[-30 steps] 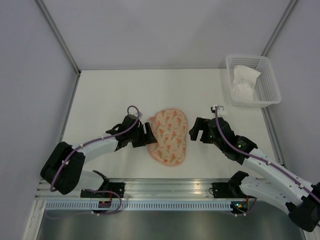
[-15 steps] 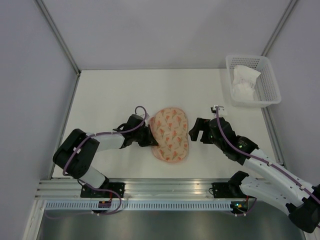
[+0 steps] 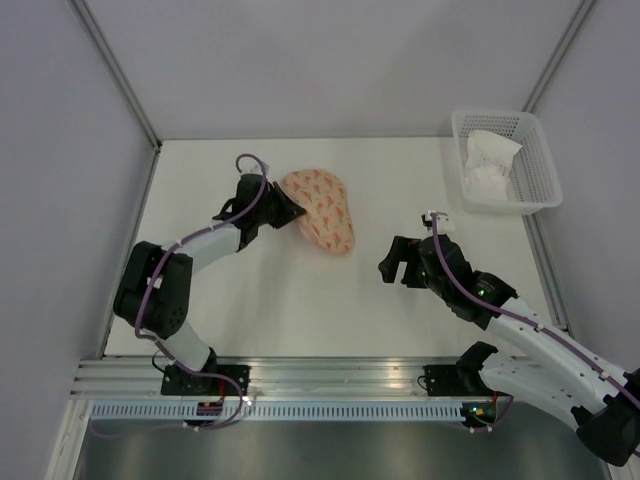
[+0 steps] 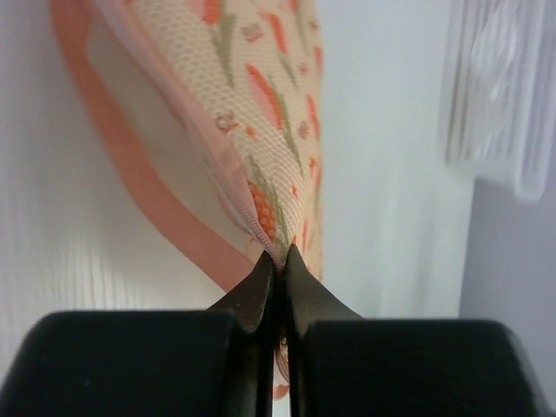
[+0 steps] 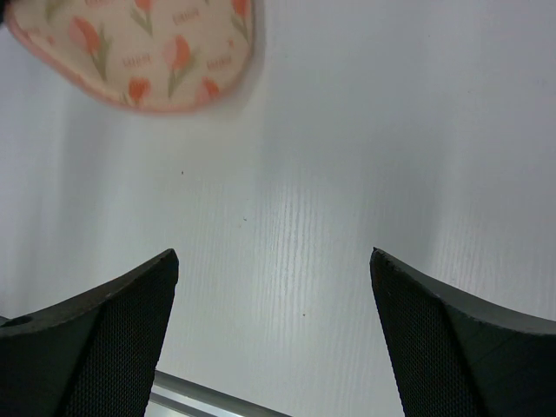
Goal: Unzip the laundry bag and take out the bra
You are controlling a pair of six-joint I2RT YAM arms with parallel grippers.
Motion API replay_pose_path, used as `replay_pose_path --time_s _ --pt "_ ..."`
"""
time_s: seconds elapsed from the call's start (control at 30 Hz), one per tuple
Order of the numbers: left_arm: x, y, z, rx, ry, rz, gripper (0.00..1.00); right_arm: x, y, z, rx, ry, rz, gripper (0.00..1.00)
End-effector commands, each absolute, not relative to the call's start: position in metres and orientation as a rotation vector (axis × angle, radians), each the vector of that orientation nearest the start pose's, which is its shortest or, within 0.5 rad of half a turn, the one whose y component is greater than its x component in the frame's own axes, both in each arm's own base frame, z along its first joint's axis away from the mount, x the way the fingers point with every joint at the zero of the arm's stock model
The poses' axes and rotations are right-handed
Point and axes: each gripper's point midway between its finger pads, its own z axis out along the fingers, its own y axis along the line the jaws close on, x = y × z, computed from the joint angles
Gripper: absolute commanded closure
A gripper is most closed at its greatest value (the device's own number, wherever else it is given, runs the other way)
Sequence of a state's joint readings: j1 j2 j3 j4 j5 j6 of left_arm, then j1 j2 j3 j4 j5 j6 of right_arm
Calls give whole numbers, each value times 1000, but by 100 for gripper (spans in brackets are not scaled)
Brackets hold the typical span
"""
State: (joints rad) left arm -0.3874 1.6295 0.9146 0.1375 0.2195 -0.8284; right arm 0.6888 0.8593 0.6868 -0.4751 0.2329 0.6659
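Note:
The left gripper carries the bag (image 3: 322, 208) outward to the table's bare far corner, to the gripper's left in the top view, and releases it there next.
The laundry bag (image 3: 322, 208) is a peach case with orange-red print, and it sits tilted at the far left-middle of the table. My left gripper (image 3: 285, 213) is shut on its left edge. In the left wrist view the fingertips (image 4: 261, 282) pinch the pink zipper rim, and the bag (image 4: 261, 95) hangs stretched beyond them. My right gripper (image 3: 392, 263) hovers to the bag's lower right, apart from it. Its jaws (image 5: 274, 257) stand wide open over bare table, with the bag's end (image 5: 143, 48) at the top of that view. The bra is hidden.
A white plastic mesh basket (image 3: 535, 165) stands at the far right corner with white folded pieces (image 3: 488, 160) inside. Its side shows in the left wrist view (image 4: 504, 87). An aluminium rail (image 3: 330, 385) runs along the near table edge.
My left gripper closed on the bag's left edge and dragged it away from the table's middle toward the far left, tilting it. The right arm barely shifted.

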Motion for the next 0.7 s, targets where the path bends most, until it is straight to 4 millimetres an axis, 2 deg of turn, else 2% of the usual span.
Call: replay_pose_path --time_s 0.0,0.03,0.07,0.1,0.17,0.2,0.23,0.27,0.3,0.33,0.37,0.4,0.47,0.53,0.57,0.6,0.63,0.67 --pt "457 -189 132 -644 2105 -867 98 222 161 151 89 2252 475 5" --pt "473 -163 132 -728 2070 -848 98 223 159 151 93 2251 467 5" --pt "488 -154 141 -789 2024 -875 98 222 157 151 94 2251 461 5" --pt "504 -127 129 -876 2002 -846 98 221 155 149 92 2258 451 5" --pt "527 -99 133 -977 1939 -843 98 221 152 149 95 2258 440 4" --pt "535 -71 115 -1070 1934 -798 98 220 151 148 96 2262 436 4" --pt "541 -61 111 -1120 1914 -797 98 220 150 147 99 2264 431 4" --pt "553 -39 116 -1157 1866 -785 98 220 150 146 96 2272 432 4" --pt "557 -11 102 -1230 1846 -751 98 220 150 145 94 2276 431 4" --pt "562 2 101 -1280 1814 -749 98 220 150 143 92 2283 428 4" --pt "570 12 107 -1288 1779 -770 98 219 152 141 86 2299 436 3" --pt "576 33 104 -1311 1739 -777 98 218 154 140 78 2305 440 2" --pt "587 56 119 -1332 1668 -801 98 219 157 138 75 2312 452 2" --pt "595 66 130 -1308 1627 -820 95 220 159 135 61 2321 449 2" --pt "602 71 145 -1281 1605 -836 73 220 159 135 60 2324 446 2" --pt "604 75 151 -1267 1599 -844 59 221 159 134 59 2327 444 2" --pt "604 72 165 -1228 1598 -866 38 222 160 132 57 2330 441 2" --pt "602 71 172 -1208 1598 -869 31 223 162 132 58 2323 448 2"
